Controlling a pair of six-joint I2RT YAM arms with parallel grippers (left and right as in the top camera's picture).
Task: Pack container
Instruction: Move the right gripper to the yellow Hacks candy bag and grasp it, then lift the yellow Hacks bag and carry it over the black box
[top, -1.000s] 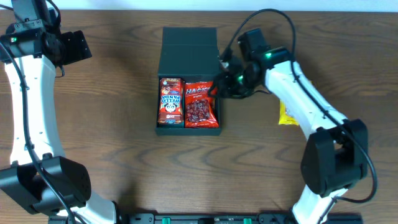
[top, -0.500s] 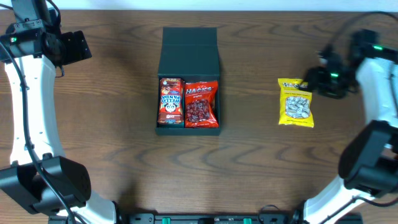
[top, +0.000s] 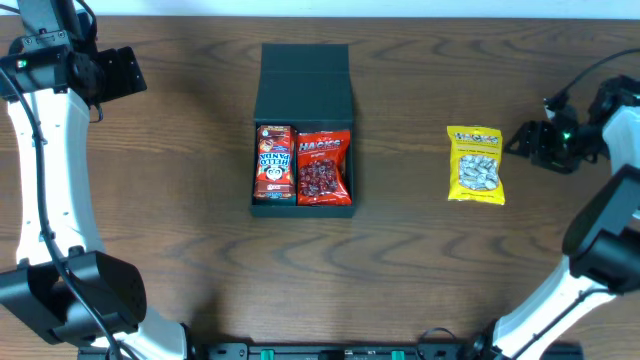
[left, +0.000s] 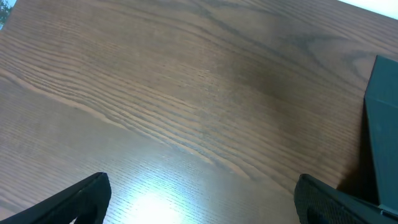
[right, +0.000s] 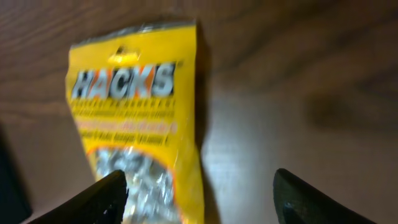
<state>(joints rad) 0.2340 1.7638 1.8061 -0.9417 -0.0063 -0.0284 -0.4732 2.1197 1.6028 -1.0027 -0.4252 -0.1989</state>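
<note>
The yellow Hacks bag is outside the container (top: 304, 85), so the robot's right gripper will go down and to the left in the overhead view onto the bag's facing side edge (top: 499, 150).
The dark teal-black container (top: 304, 85) sits open at the table's middle, its flap lid laid back; its edge shows in the left wrist view (left: 382, 130). Inside lie a red Hello Panda box (top: 272, 163) and a red Hacks bag (top: 323, 166). A yellow Hacks bag (top: 475, 164) lies flat on the table to the right, and shows in the right wrist view (right: 140, 124). My right gripper (top: 528, 142) is open and empty, just right of the yellow bag. My left gripper (top: 120, 73) is open and empty at the far left, over bare table.
The table is dark brown wood (top: 180, 250). A pale strip (top: 400, 8) runs along the far edge. My left arm's white links (top: 45, 160) stand along the left side, my right arm's (top: 615, 210) along the right.
My right gripper has swung from the container's right edge out to the right side, uncovering the yellow bag, and now sits just right of it. The left arm has not moved.
</note>
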